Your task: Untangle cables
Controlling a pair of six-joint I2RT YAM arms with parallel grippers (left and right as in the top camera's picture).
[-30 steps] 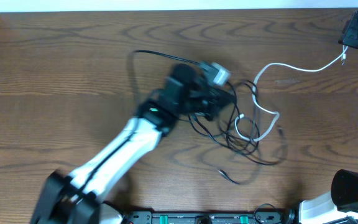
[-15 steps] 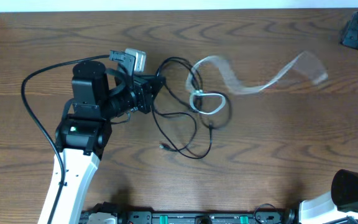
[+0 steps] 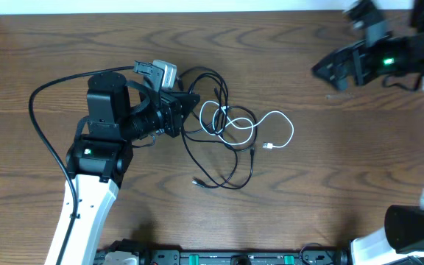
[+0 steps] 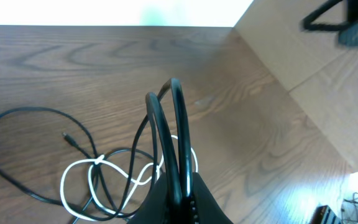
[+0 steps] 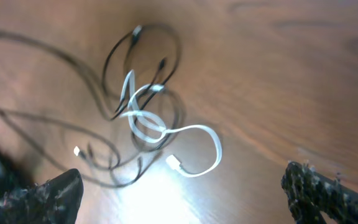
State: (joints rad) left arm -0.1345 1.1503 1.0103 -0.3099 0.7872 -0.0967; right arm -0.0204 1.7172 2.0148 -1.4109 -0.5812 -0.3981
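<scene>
The white cable's plug-side loop end (image 3: 253,127) (image 5: 164,132) lies on top of the black cable. My right gripper will move down, back and to the left in the overhead view onto it.
The cables lie in a loose tangle at mid-table: a white cable (image 3: 282,118) in loops with its plug (image 3: 269,146) free, and thin black cables (image 3: 235,174) running under and around it. My left gripper (image 3: 188,103) is shut on a doubled loop of black cable (image 4: 180,124), which stands up from between the jaws in the left wrist view; the white cable (image 4: 79,165) lies beyond it. My right gripper (image 3: 342,46) hovers open at the far right, apart from the tangle. In the right wrist view the white cable (image 5: 197,129) lies on the wood ahead of the wide-apart fingers (image 5: 42,196).
The left arm's thick black lead (image 3: 35,110) arcs over the table's left side. A loose black plug end (image 3: 197,181) points toward the left. A tan board (image 4: 303,87) stands along one side of the table in the left wrist view.
The right gripper has opened and let go of the white cable, which has dropped into loops on the table. The left arm pulled the black cables leftward, then held still.
</scene>
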